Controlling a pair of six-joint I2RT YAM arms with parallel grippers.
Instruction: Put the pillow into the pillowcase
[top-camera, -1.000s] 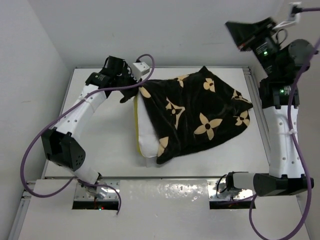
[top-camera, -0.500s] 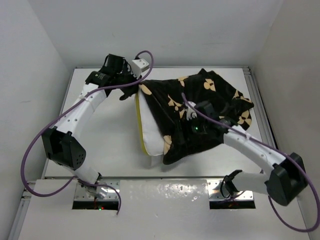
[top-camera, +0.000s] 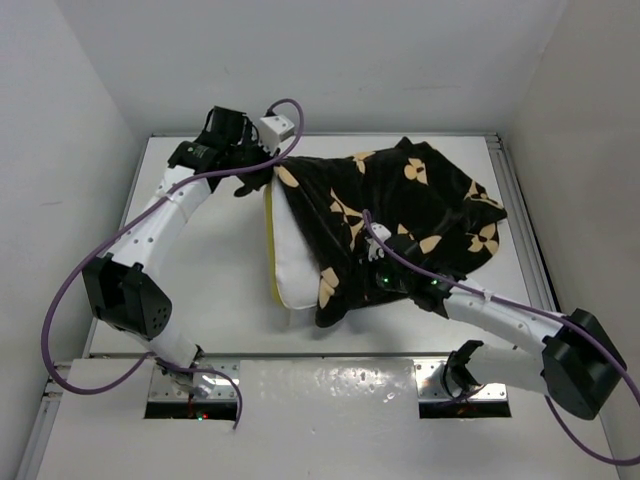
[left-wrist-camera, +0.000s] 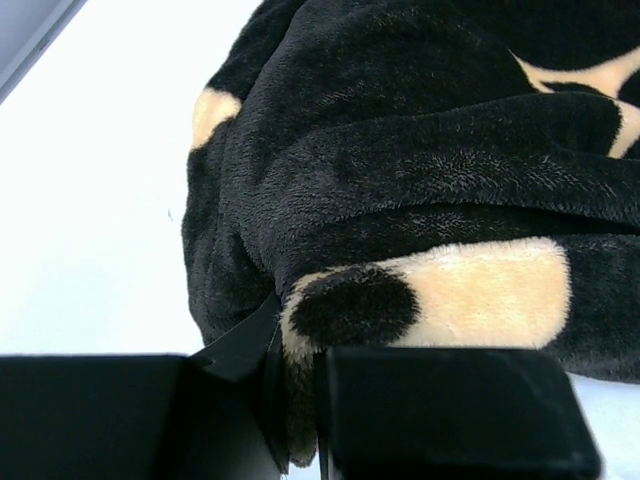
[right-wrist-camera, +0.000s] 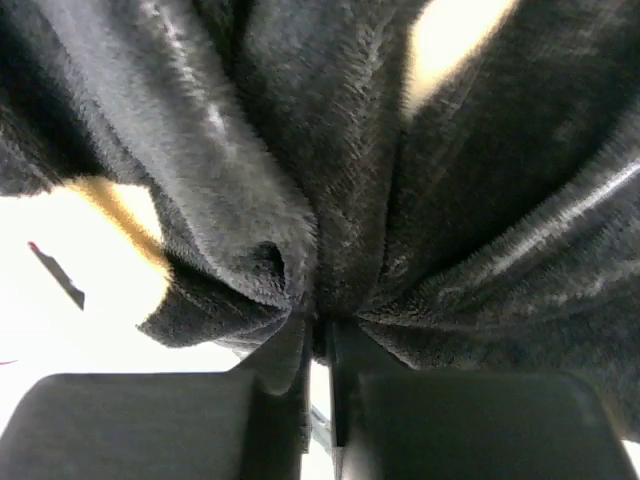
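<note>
My left gripper lifts the pillowcase's rim next, then lowers it toward the far tabletop below the gripper and releases, as the pillow's end sticks out.
The black pillowcase (top-camera: 400, 195) with tan flowers lies draped over most of the pillow (top-camera: 295, 270). Only the pillow's white left end and yellow side band stick out of the case's open left side. My left gripper (top-camera: 252, 182) is at the case's far-left corner, shut on its edge. In the left wrist view the furry hem of the pillowcase (left-wrist-camera: 400, 150) is pinched in that gripper (left-wrist-camera: 300, 380). My right gripper (top-camera: 372, 268) sits on the case's near middle. In the right wrist view this gripper (right-wrist-camera: 318, 330) is shut on a gathered fold of the pillowcase (right-wrist-camera: 350, 150).
The white table (top-camera: 200, 290) has metal rails along its right edge (top-camera: 525, 230) and back edge, with grey walls close behind and on both sides. A purple cable (top-camera: 285, 110) loops above the left wrist. Another trails along the right forearm.
My right arm swung down from the upper right onto the pillowcase, opened, then closed on a fold near its middle. The case slid slightly left. The left gripper kept its hold.
</note>
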